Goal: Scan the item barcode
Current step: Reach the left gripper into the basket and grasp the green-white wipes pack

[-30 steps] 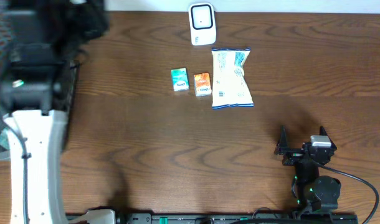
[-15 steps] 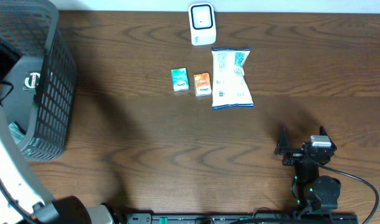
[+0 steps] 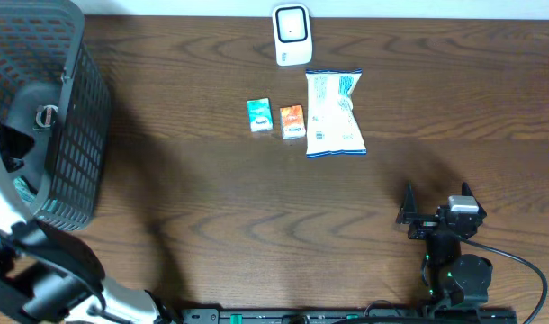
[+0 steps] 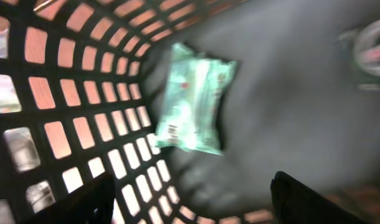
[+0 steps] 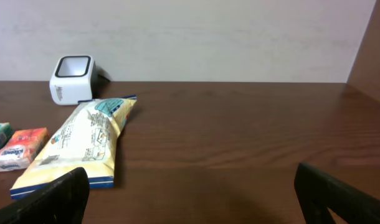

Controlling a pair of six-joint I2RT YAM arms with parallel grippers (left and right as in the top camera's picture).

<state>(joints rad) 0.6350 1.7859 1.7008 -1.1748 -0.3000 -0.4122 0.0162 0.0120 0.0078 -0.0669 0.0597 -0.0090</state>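
Note:
The pale green packet (image 4: 196, 106) is beside the basket's mesh side, and my left gripper will move down toward it next, until the fingers are on both sides of it.
My left gripper (image 4: 193, 208) is inside the black mesh basket (image 3: 76, 135), open, with nothing between its fingers. A pale green packet (image 4: 196, 106) lies loose on the basket floor just beyond them, blurred, with a small barcode patch near its lower end. The white scanner (image 3: 292, 34) stands at the table's far edge. In front of it lie a green tissue pack (image 3: 259, 115), an orange tissue pack (image 3: 292, 121) and a white-and-blue snack bag (image 3: 334, 112). My right gripper (image 3: 435, 203) rests open near the front right, well away from the items.
The basket takes up the table's far left corner, and the white left arm (image 3: 40, 261) rises beside it from the front left. In the right wrist view a pale wall (image 5: 209, 37) stands behind the scanner (image 5: 71, 78) and the snack bag (image 5: 84, 140).
The left arm has dropped down into the basket, and its jaws have widened. The right arm and the table items have not moved.

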